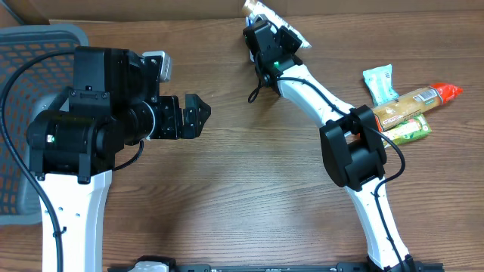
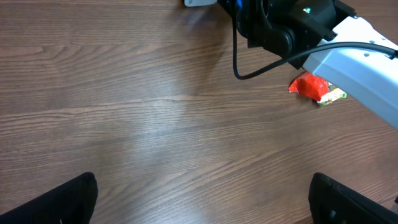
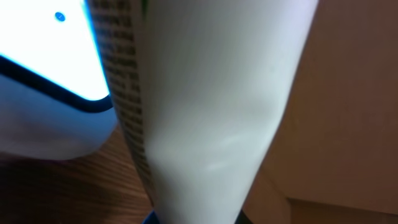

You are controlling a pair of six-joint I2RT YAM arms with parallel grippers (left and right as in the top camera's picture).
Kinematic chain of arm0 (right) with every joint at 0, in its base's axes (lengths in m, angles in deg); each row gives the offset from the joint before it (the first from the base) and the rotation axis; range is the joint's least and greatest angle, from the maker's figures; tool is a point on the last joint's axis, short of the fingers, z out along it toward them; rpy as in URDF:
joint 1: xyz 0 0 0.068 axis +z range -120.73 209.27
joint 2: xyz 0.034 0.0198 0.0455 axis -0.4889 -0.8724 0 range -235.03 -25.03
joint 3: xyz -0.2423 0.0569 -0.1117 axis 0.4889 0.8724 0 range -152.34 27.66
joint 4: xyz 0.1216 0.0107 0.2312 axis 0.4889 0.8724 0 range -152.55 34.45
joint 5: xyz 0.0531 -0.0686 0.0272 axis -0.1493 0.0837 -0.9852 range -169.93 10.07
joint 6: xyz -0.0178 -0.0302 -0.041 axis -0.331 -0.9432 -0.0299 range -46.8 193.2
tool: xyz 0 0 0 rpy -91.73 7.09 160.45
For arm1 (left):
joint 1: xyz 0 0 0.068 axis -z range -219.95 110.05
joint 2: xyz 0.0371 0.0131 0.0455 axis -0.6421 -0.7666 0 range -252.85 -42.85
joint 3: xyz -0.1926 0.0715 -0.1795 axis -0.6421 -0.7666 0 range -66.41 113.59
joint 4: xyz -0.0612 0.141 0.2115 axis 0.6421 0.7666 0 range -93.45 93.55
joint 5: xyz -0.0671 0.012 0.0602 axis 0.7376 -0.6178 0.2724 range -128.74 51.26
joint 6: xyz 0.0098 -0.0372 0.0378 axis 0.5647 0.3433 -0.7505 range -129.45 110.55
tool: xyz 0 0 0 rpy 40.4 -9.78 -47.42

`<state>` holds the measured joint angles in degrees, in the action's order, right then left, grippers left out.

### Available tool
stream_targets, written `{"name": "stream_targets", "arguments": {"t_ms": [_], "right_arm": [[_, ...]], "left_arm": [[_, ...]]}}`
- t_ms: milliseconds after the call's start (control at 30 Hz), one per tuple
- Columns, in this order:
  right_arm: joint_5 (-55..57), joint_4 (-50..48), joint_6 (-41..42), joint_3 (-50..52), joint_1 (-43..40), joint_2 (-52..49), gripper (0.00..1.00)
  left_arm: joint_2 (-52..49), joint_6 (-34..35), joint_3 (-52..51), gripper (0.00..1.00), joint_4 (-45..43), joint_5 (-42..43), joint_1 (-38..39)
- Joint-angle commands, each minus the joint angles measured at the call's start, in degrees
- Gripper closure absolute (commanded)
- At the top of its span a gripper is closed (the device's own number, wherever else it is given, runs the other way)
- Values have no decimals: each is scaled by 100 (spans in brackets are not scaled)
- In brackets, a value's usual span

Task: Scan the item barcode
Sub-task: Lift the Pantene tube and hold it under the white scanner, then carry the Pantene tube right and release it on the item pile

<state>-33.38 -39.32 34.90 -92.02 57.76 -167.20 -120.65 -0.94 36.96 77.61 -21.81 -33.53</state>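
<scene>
Next, my right gripper carries the white packet from the device, back and over the tan packet beside the teal one, since the other packets are grouped together.
A white packet with small dark print [image 3: 205, 93] fills the right wrist view, upright and narrowing toward the bottom. My right gripper [image 1: 265, 35] is shut on this item at the far edge of the table, and the packet [image 1: 281, 21] sticks out beyond it. Its fingers are almost fully hidden behind the packet. A white device with a dark rim and a blue light dot [image 3: 43, 93] sits just left of the packet. My left gripper [image 1: 193, 115] hovers open over bare wood at the left, its fingertips [image 2: 68, 199] wide apart with nothing between them.
A teal packet [image 1: 380, 83], a tan packet with a red end [image 1: 414, 104] and a green packet [image 1: 408, 132] lie at the right. A grey mesh basket [image 1: 23, 45] stands at the far left. A cardboard wall [image 3: 354, 93] runs along the back.
</scene>
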Motion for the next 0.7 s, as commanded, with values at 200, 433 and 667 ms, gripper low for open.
{"name": "stream_targets", "arguments": {"t_ms": [200, 433, 667], "right_arm": [[-1130, 2120, 2811, -186, -20, 1154, 96], [-2990, 4070, 5836, -186, -605, 2461, 96], [-4041, 5066, 7928, 94, -1978, 2566, 96]], "left_arm": [[-11, -125, 17, 0, -4, 46, 46], [-11, -125, 17, 0, -4, 46, 46], [-11, -125, 17, 1, -4, 46, 46]]}}
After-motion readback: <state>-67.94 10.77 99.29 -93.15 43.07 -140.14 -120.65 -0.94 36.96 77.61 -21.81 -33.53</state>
